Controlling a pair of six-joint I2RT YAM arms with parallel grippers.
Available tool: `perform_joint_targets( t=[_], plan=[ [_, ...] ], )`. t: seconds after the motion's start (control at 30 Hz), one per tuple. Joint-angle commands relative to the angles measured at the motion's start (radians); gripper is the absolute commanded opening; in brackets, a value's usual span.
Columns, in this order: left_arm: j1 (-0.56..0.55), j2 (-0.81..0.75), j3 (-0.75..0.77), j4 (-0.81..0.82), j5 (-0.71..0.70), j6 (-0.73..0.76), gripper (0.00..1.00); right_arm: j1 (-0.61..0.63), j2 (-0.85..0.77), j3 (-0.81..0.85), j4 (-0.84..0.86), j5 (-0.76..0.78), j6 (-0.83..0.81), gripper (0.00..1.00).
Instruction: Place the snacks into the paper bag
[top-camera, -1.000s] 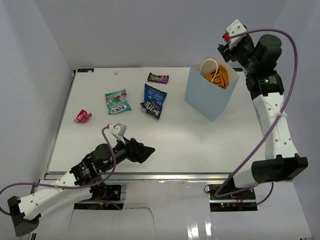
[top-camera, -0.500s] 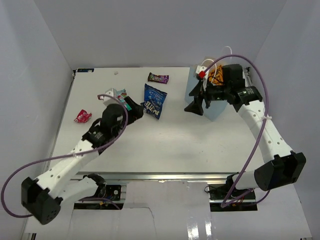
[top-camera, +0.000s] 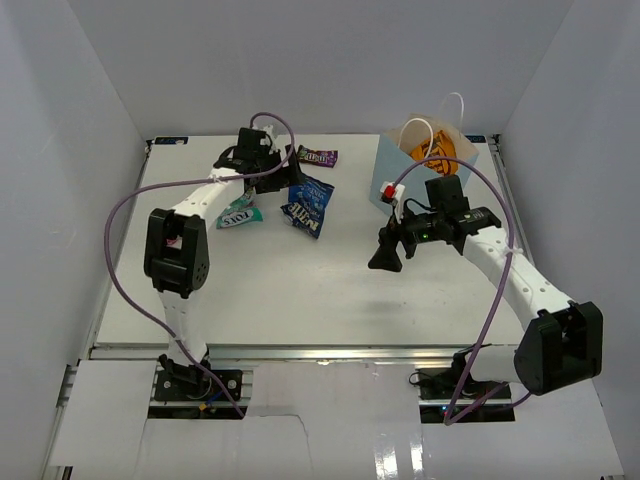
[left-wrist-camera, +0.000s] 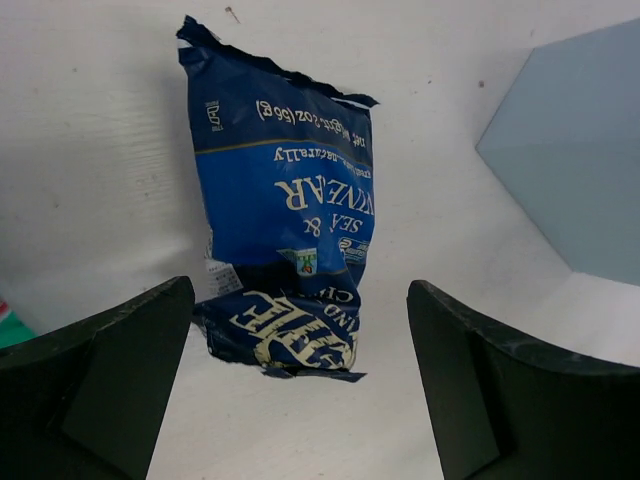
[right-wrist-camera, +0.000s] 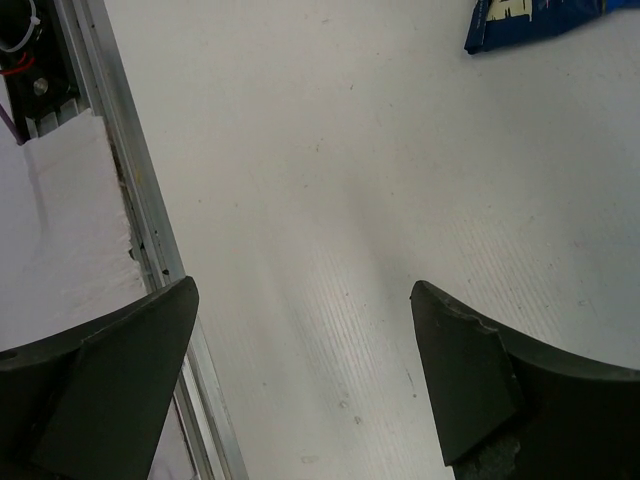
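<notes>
I will next lower my left gripper onto the dark blue bag's crease (top-camera: 303, 204) (left-wrist-camera: 272, 278) beside the big near-end lettering and close, as the bag lies flat below my open fingers.
The dark blue bag (top-camera: 308, 203) lies flat at the table's back middle. My left gripper (top-camera: 280, 172) hovers just behind-left of it, open. In the left wrist view the dark blue bag (left-wrist-camera: 290, 220) lies ahead of my left gripper (left-wrist-camera: 300, 320), whose jaws hold nothing. The light blue paper bag (top-camera: 420, 195) stands upright at the back right with the orange chip bag (top-camera: 440, 152) inside. My right gripper (top-camera: 385, 258) hangs open and empty over the table in front-left of the paper bag. A teal-white bag (top-camera: 240, 216) lies partly under the left arm. The purple candy pack (top-camera: 317, 156) lies at the back.
The left arm's elbow (top-camera: 176, 250) stands over the table's left side. In the right wrist view, bare table lies under my right gripper (right-wrist-camera: 305, 300), with the metal edge rail (right-wrist-camera: 130, 200) at left. The paper bag's wall (left-wrist-camera: 580, 170) is right of the left gripper.
The left arm has swung from the front left to the back, up to the dark blue bag. The right gripper has come down from above the paper bag to mid-table and opened wider.
</notes>
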Motion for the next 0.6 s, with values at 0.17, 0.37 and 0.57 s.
perform_joint_targets(
  t=[0.17,0.37,0.57],
  plan=[
    [-0.011,0.145,0.163,-0.075,0.048,0.169,0.98,0.006,-0.022,-0.026,0.058,-0.014,0.012,0.93],
    [-0.020,0.188,0.139,-0.078,0.052,0.192,0.71,0.005,0.010,-0.009,0.058,-0.025,0.004,0.93],
    [-0.023,0.119,-0.032,0.032,0.152,0.195,0.40,0.006,0.029,0.029,0.035,-0.048,-0.005,0.92]
  ],
)
